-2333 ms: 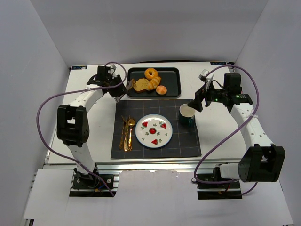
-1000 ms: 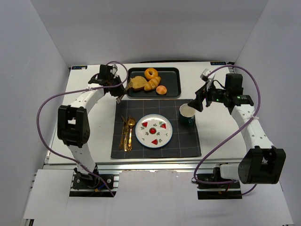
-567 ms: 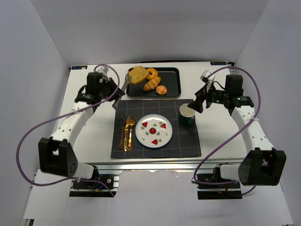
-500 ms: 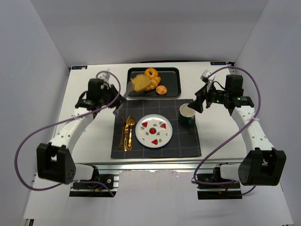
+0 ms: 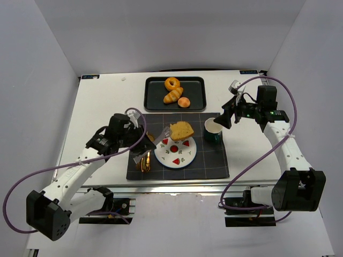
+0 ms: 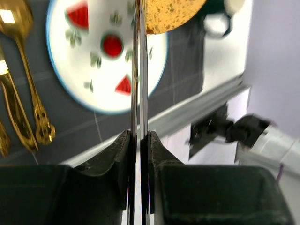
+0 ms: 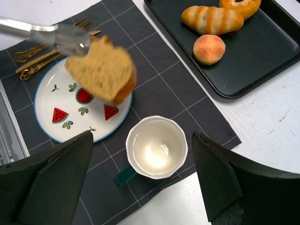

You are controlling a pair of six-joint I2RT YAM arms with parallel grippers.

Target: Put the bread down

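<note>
The plate lies below my left gripper, so next I will move the gripper down and slightly back, set the bread on the plate's middle [image 5: 174, 149] [image 6: 112, 45] and open the gripper just enough for the tongs to let go of the bread.
The bread [image 5: 181, 130] is a thick golden slice hanging just above the white watermelon plate [image 5: 176, 152]. Metal tongs [image 5: 161, 137] pinch it, and my left gripper [image 5: 140, 141] is shut on the tongs' handles. In the left wrist view the tongs [image 6: 139, 70] run up from my left gripper [image 6: 139, 140] to the bread [image 6: 171, 11] over the plate [image 6: 105, 61]. The right wrist view shows the bread [image 7: 103, 70] above the plate [image 7: 79, 117]. My right gripper [image 5: 221, 119] stands open over the white cup [image 7: 157, 147].
A black tray [image 5: 155, 96] at the back holds a doughnut, a croissant [image 5: 173, 96] and a round roll [image 5: 184, 102]. Gold cutlery [image 5: 143, 159] lies left of the plate on the dark placemat [image 5: 214, 160]. The green-handled cup [image 5: 213, 130] stands right of the plate.
My left arm has carried the bread in the tongs from the tray toward me, and it now hangs over the plate. The right arm has not moved.
</note>
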